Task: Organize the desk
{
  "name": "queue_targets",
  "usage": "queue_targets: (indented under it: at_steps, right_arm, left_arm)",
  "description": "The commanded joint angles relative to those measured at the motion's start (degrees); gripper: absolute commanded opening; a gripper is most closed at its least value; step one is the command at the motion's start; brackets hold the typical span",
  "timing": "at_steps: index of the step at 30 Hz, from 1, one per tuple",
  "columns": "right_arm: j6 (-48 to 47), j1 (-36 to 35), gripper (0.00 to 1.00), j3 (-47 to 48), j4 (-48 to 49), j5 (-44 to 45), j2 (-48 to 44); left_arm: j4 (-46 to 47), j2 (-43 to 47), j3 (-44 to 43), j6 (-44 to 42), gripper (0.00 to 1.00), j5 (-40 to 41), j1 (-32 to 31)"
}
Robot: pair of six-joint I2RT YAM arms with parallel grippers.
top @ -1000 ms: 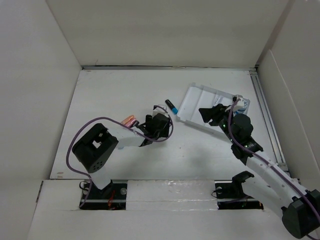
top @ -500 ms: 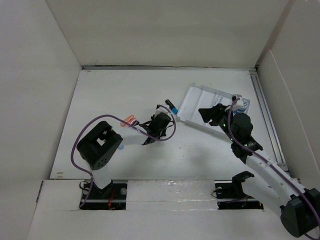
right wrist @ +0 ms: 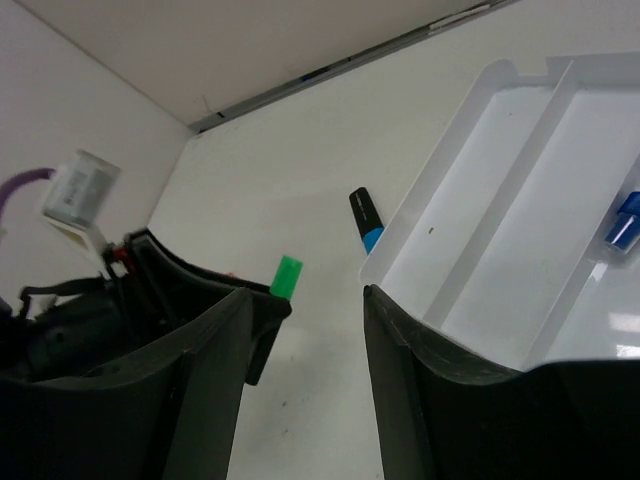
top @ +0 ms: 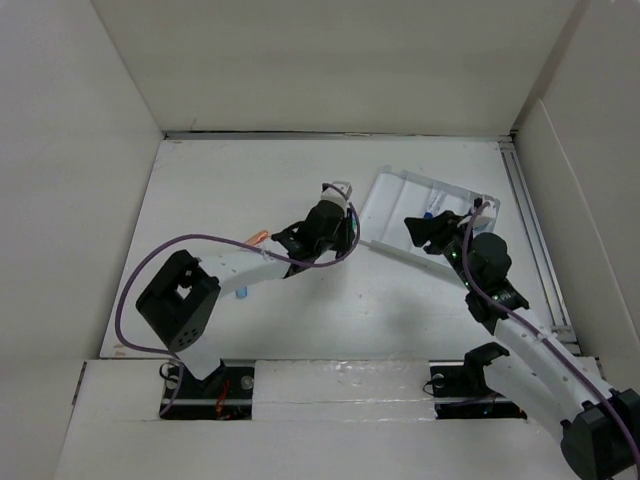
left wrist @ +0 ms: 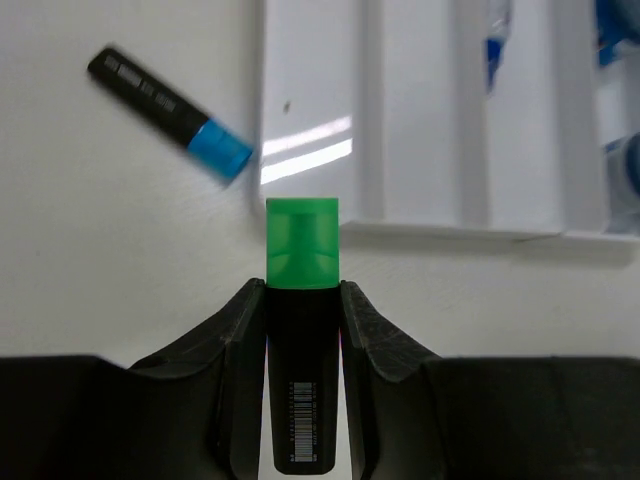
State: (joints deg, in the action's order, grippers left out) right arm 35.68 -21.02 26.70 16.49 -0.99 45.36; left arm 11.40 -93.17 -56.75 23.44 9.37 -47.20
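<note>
The tray's empty edge section is to the right in the top view, so the left gripper will move outward over it next, to let go of the black highlighter.
My left gripper (top: 336, 224) (left wrist: 302, 292) is shut on a black highlighter with a green cap (left wrist: 302, 250), held above the white desk (top: 230, 185) just short of the near rim of the white ridged tray (top: 400, 200) (left wrist: 420, 130). The green cap also shows in the right wrist view (right wrist: 287, 277). A black marker with a blue cap (left wrist: 170, 112) (right wrist: 367, 222) lies on the desk against the tray's left edge; the top view hides it under my left gripper. My right gripper (top: 422, 232) (right wrist: 308, 295) is open and empty over the tray's near edge.
An orange highlighter (top: 257, 239) lies on the desk beside my left forearm. Blue items (top: 430, 213) (right wrist: 622, 225) lie in the tray's right compartments. White walls close in the desk at the left, back and right.
My left gripper has moved up and right toward the tray with the green-capped highlighter in it and now covers the blue-capped marker in the top view. The right gripper shifted slightly.
</note>
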Motion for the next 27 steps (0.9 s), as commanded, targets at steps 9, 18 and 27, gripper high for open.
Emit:
queue_targets:
  at_steps: [9,18,27]
  right_arm:
    - [1.23,1.42,0.53,-1.12,3.81,2.14,-3.00]
    - [1.50,1.42,0.53,-2.18,4.07,2.32,-5.73]
    - [0.88,1.42,0.53,-1.39,3.28,2.22,-5.28]
  left_arm:
    - [4.26,-13.08,-25.56,-3.48,0.01,-5.68,-0.26]
    - [-2.33,-30.40,-48.07,-7.53,0.08,-10.60,2.73]
    - [-7.26,-40.34,-59.96,-8.33,0.19,-6.55,3.25]
